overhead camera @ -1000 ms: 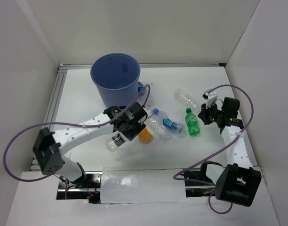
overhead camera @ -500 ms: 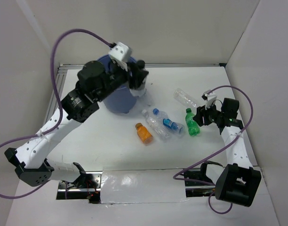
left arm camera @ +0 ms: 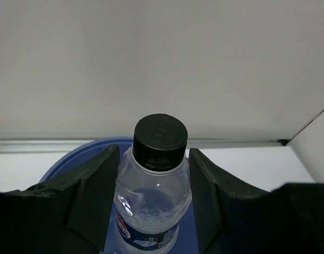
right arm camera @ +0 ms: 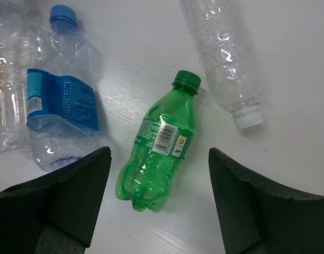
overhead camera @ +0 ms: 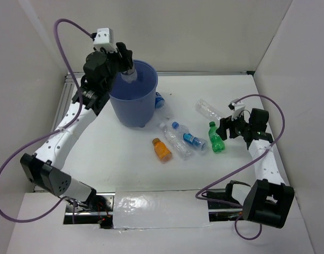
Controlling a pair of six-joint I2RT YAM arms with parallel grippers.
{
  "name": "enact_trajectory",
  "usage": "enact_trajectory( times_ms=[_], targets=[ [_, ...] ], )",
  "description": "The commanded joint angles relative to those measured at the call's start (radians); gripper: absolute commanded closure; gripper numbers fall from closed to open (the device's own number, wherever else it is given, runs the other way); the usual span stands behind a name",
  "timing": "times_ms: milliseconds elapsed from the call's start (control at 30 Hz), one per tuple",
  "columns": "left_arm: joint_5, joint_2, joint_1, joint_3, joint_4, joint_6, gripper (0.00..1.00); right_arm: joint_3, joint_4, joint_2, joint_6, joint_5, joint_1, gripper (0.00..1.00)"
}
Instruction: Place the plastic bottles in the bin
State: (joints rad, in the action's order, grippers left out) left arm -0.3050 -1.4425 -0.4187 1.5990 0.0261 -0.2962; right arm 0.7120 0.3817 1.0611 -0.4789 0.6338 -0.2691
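Note:
Next, my right gripper moves outward past the green cap and down astride the white-capped clear bottle's body [overhead camera: 207,109] [right arm camera: 221,47], since that body lies below and outward of it.
My left gripper [overhead camera: 125,67] is shut on a clear plastic bottle [left arm camera: 153,203] with a black cap and blue label. It holds it above the open mouth of the blue bin [overhead camera: 132,103], whose rim [left arm camera: 72,159] shows under the bottle in the left wrist view. My right gripper [right arm camera: 159,153] stands open just above a green bottle [right arm camera: 151,177] lying on the table. In the top view the green bottle [overhead camera: 216,138] lies beside my right gripper [overhead camera: 224,128]. An orange bottle [overhead camera: 162,149] and clear bottles [overhead camera: 176,141] lie mid-table.
A clear white-capped bottle [right arm camera: 225,53] lies behind the green one, and a crushed blue-labelled bottle [right arm camera: 61,106] lies to its left. Another blue-labelled bottle [overhead camera: 159,100] rests against the bin's right side. White walls enclose the table on three sides.
My left arm has lifted the clear bottle from the table beside the orange bottle up over the bin. My right gripper has opened and edged toward the green bottle.

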Motion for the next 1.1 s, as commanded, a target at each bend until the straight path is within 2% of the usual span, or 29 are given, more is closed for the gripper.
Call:
enact_trajectory(
  times_ms=[0, 133, 167, 200, 267, 333, 433, 567, 633, 733, 800, 933, 967, 1067],
  targets=[
    [-0.025, -0.039, 0.021, 0.036, 0.005, -0.026, 0.63, 0.046, -0.098, 0.042, 0.040, -0.039, -0.004, 0.18],
    [-0.016, -0.052, 0.040, -0.002, -0.006, -0.026, 0.20, 0.095, -0.121, 0.118, 0.028, -0.066, 0.020, 0.17],
    [-0.016, -0.052, 0.040, -0.002, -0.015, -0.026, 0.19, 0.110, -0.133, 0.161, 0.028, -0.094, 0.030, 0.17],
    [-0.003, -0.052, 0.040, -0.011, -0.015, -0.026, 0.08, 0.145, -0.133, 0.186, 0.028, -0.111, 0.039, 0.17],
    [-0.003, -0.038, 0.040, -0.011, -0.015, -0.017, 0.01, 0.178, -0.154, 0.256, 0.028, -0.135, 0.057, 0.17],
    [0.006, 0.002, 0.040, -0.011, -0.026, 0.026, 0.01, 0.222, -0.174, 0.301, 0.028, -0.170, 0.073, 0.17],
    [-0.025, 0.059, -0.043, -0.033, -0.044, 0.118, 0.01, 0.312, -0.176, 0.419, 0.007, -0.192, 0.119, 0.16],
    [0.066, 0.230, -0.170, -0.149, -0.115, 0.129, 0.01, 0.444, -0.152, 0.624, -0.004, -0.204, 0.128, 0.14],
    [0.109, 0.292, -0.224, -0.213, -0.170, 0.070, 0.01, 0.519, -0.130, 0.680, -0.035, -0.180, 0.139, 0.14],
    [0.098, 0.384, -0.351, -0.336, -0.241, 0.005, 0.01, 0.595, -0.074, 0.790, -0.070, -0.165, 0.160, 0.14],
    [0.075, 0.421, -0.426, -0.436, -0.299, -0.090, 0.01, 0.659, -0.040, 0.858, -0.081, -0.154, 0.172, 0.14],
    [-0.014, 0.498, -0.523, -0.632, -0.308, -0.273, 0.01, 0.685, -0.040, 0.928, -0.101, -0.167, 0.203, 0.14],
    [-0.014, 0.498, -0.544, -0.701, -0.289, -0.346, 0.01, 0.699, -0.040, 0.956, -0.110, -0.167, 0.217, 0.16],
    [-0.025, 0.498, -0.555, -0.783, -0.255, -0.482, 0.01, 0.715, -0.029, 0.981, -0.136, -0.177, 0.238, 0.22]
  ],
)
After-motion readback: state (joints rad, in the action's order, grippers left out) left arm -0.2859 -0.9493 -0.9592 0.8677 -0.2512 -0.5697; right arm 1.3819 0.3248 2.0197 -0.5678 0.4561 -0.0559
